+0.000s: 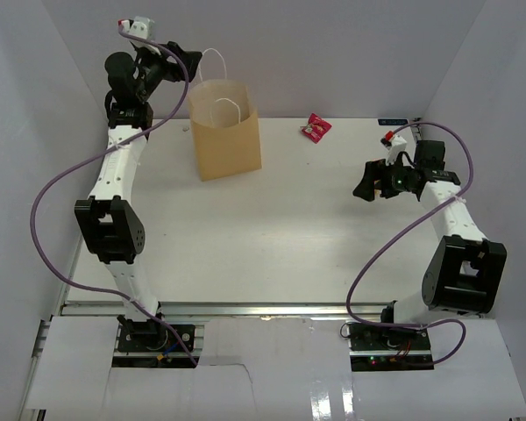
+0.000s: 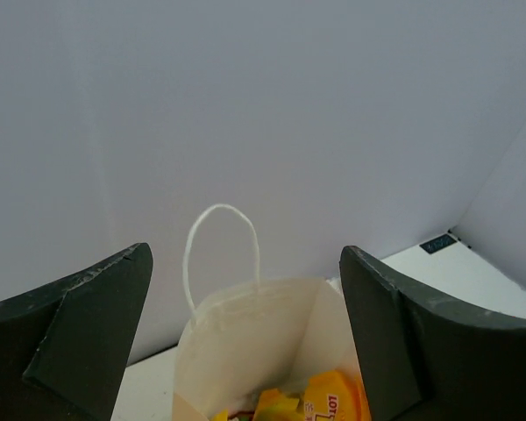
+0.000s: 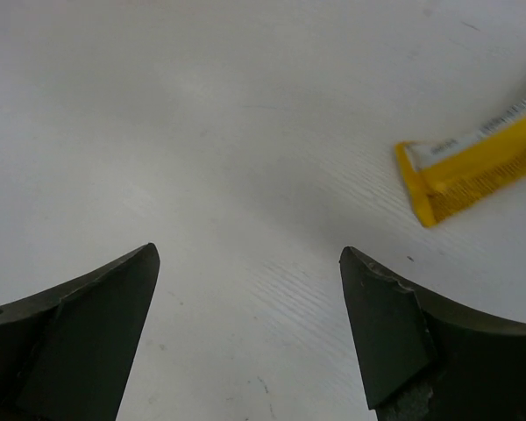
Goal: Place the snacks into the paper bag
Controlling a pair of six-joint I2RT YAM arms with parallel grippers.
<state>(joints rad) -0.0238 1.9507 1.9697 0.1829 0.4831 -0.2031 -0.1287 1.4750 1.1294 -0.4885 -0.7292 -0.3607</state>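
Note:
My right gripper turns toward the right in its wrist view next and moves down onto the yellow packet [image 3: 478, 162], because that lies slanted beyond my open fingers.
The tan paper bag [image 1: 226, 132] stands upright at the back of the table, white cord handles up. My left gripper [image 1: 186, 63] hovers beside its upper left, above the rim. In the left wrist view that gripper [image 2: 245, 254] is open and empty, looking down into the paper bag [image 2: 245, 333], where an orange-yellow snack bag [image 2: 337, 399] and yellow wrappers lie. A pink-red packet [image 1: 316, 128] lies on the table right of the bag. My right gripper [image 1: 366, 182] is open over bare table. The right wrist view shows it [image 3: 250, 254] empty, with a yellow packet [image 3: 478, 162] lying ahead and to the right.
White walls close in the table on the left, back and right. A small dark label [image 1: 392, 121] sits at the back right edge. A white cord handle [image 2: 221, 237] rises from the bag's far side.

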